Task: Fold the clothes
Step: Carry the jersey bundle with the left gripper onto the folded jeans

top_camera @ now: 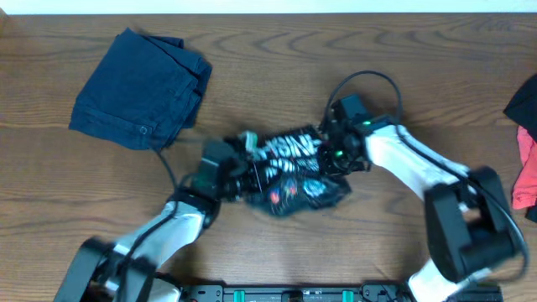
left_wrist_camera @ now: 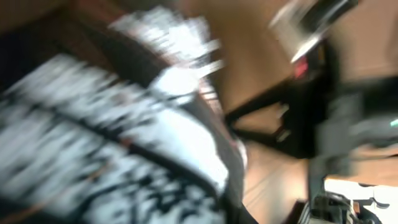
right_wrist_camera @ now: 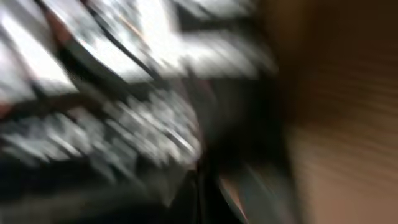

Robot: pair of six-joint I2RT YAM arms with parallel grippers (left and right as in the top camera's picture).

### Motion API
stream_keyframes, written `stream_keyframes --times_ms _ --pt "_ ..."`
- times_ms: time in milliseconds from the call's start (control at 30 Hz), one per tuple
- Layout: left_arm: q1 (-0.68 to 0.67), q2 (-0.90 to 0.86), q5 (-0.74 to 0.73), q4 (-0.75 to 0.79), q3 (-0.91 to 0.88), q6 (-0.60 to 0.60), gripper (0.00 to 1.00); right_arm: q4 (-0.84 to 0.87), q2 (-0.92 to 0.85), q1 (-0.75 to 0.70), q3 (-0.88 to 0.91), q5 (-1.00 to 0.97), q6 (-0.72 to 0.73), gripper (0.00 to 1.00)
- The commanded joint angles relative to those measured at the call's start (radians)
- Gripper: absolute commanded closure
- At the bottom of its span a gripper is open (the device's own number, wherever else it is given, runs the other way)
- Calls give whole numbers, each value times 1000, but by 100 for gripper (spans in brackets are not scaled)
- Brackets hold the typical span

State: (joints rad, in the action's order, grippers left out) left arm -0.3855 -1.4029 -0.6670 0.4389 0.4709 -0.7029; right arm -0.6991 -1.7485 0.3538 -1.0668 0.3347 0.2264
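Observation:
My left gripper next lifts the jersey (left_wrist_camera: 93, 137) outward over the denim, then lowers it there.
The clothes (top_camera: 289, 172), a black jersey with white lettering and thin orange lines, lie bunched up at the table's middle. My left gripper (top_camera: 242, 170) sits at the bunch's left edge, shut on the fabric. My right gripper (top_camera: 329, 151) is at the upper right edge, also shut on fabric. Both wrist views are heavily blurred. In the left wrist view the jersey (left_wrist_camera: 93, 137) fills the left half and hides the fingers. In the right wrist view the jersey (right_wrist_camera: 93, 93) covers the left side, and dark fingers (right_wrist_camera: 202, 186) stand pressed together at the bottom.
A folded navy denim garment (top_camera: 138, 88) lies at the back left. A red garment (top_camera: 527, 172) and a dark one (top_camera: 524, 105) sit at the right edge. The right arm (left_wrist_camera: 323, 112) shows blurred in the left wrist view. Bare wood surrounds the jersey.

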Motion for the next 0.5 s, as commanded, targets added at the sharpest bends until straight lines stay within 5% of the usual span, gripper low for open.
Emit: stream_keyframes --times_ms 0,467 --pt "76 92 -60 19 98 64 94 -10 152 -43 -6 -5 19 99" --pt "503 -35 103 20 545 124 94 -53 366 -64 -5 -5 93 99"
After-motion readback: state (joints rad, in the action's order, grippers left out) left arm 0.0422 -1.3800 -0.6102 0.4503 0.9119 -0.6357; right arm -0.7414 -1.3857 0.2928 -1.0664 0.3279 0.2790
